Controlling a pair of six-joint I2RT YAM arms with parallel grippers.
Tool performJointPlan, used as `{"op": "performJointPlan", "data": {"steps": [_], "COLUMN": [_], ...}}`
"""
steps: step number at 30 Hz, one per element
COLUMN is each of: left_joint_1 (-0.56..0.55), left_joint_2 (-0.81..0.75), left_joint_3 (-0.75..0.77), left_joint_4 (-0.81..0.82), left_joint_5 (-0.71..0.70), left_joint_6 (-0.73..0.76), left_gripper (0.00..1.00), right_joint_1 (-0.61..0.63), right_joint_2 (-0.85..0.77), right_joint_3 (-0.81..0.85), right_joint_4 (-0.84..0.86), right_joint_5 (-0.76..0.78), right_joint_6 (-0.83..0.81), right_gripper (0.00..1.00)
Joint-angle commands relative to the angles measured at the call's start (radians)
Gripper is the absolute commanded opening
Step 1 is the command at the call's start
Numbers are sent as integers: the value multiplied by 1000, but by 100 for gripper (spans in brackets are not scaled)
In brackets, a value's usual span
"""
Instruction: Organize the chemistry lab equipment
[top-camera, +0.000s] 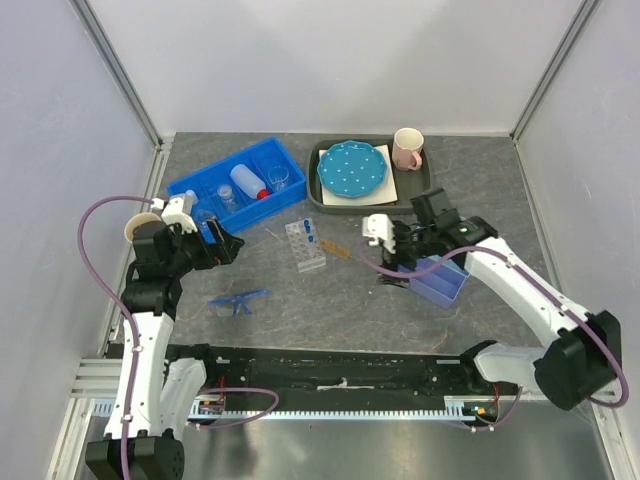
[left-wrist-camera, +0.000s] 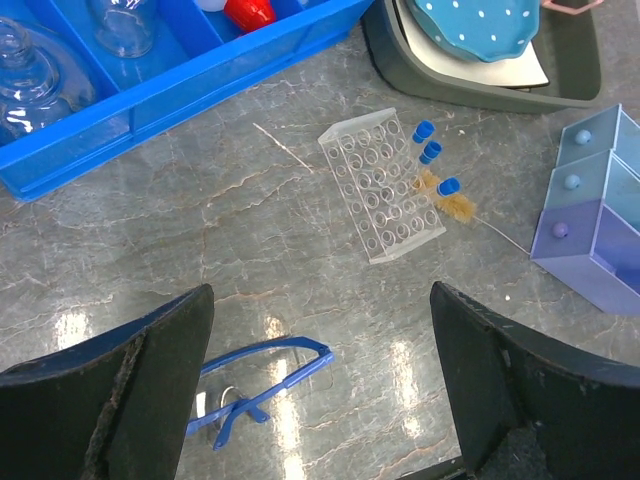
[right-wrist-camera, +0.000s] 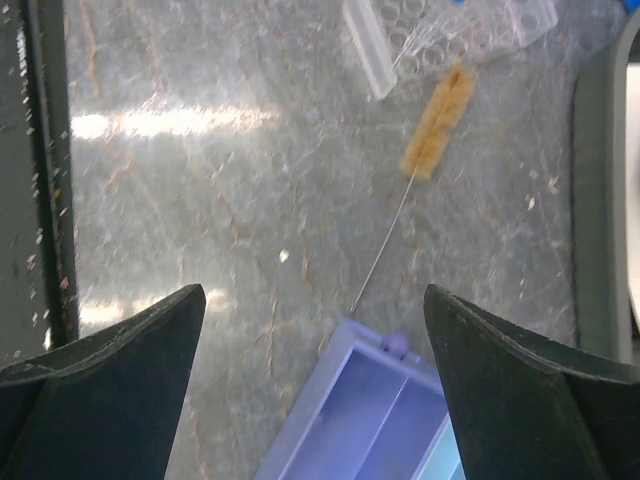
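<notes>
The bare stem by the bristles is below and to the left in the top view. My right gripper should go down that way next, onto the wire.
A white squeeze bottle (top-camera: 248, 183) with a red nozzle (left-wrist-camera: 250, 12), a clear beaker (top-camera: 278, 177) and a flask (left-wrist-camera: 30, 70) sit in the blue bin (top-camera: 235, 160). The clear test-tube rack (top-camera: 305, 245) with blue-capped tubes lies on the table and also shows in the left wrist view (left-wrist-camera: 380, 185). Blue safety glasses (top-camera: 237, 300) lie near the front. My left gripper (top-camera: 225, 248) is open and empty above the glasses (left-wrist-camera: 265, 385). My right gripper (top-camera: 395, 262) is open and empty over the edge of a lilac drawer box (right-wrist-camera: 370, 420).
A tan tube brush (right-wrist-camera: 438, 125) lies between the rack and the lilac box (top-camera: 440, 278). A dark tray (top-camera: 425, 185) at the back holds the blue dotted plate (top-camera: 352, 168) and a pink mug (top-camera: 407, 148). A beige mug (top-camera: 138, 226) stands behind the left arm.
</notes>
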Motion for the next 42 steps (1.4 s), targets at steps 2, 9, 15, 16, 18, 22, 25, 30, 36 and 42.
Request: {"op": "performJointPlan", "data": {"steps": [2,9,15,16,18,22,25,30,36,42], "left_joint_1": [1,1,-1,-1,-1,-2,-2,-1,-1,-1], "left_joint_2": [-20,-35,-40,-41,-43,-49,-54,-55,-60,-63], "left_joint_3": [-14,-22,-22,-22,-24,-25,-25,-25,-25,-24], "left_joint_4": [46,55,55,55,60,60,60,61,58,57], "left_joint_5": [49,46,55,55,53,57,55,55,46,35], "left_joint_6": [-33,-44,-44,-46,-49,-50,-50,-49,-50,-46], "left_gripper": [94,94,94,94,94,94,94,94,94,94], "right_joint_1": [157,186,186,186,188,186,186,186,186,178], "right_joint_2": [150,434,605,634,657,700,718,744,768,768], "right_joint_3": [115,296,376,382,392,390,384,376,384,399], "right_joint_4": [210,258,242,239,232,210,198,193,190,190], "right_joint_5": [300,406,380,383,395,386,389,374,388,395], "right_joint_6": [231,416,461,467,467,467,464,489,504,519], "right_gripper": [98,80,66,64,59,53,50,42,21,8]}}
